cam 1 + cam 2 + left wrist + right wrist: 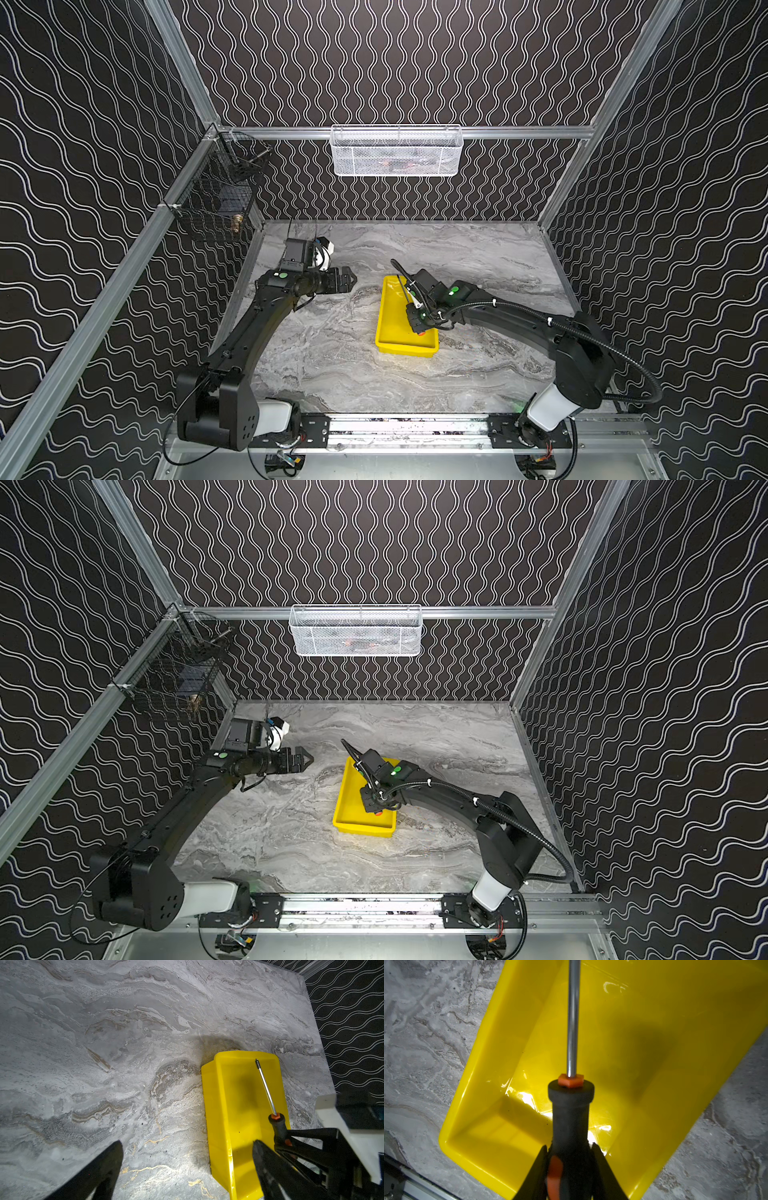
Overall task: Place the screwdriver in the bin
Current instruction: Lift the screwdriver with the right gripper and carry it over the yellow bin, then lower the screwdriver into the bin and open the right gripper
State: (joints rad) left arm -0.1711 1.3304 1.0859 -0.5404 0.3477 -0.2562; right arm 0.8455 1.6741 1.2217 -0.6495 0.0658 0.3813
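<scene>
The screwdriver's handle is still held above the bin's bottom, so my right gripper will next move down between the bin's yellow sides and let go of the screwdriver (571, 1113).
The yellow bin (390, 328) (351, 808) lies on the marble tabletop, right of the middle. My right gripper (570, 1147) (415, 318) is shut on the black and orange handle of the screwdriver (571, 1113) (278, 1124) and holds it over the inside of the bin (488, 1088). The thin metal shaft (267, 1088) (402, 286) points along the bin (228, 1095) toward its far end. I cannot tell if the tip touches the bin. My left gripper (187, 1144) (351, 280) (307, 759) hovers open and empty to the left of the bin.
A white mesh basket (395, 151) hangs on the back wall. A black wire basket (216, 199) hangs at the back left corner. Patterned walls close in three sides. An aluminium rail (415, 428) carrying both arm bases runs along the front edge.
</scene>
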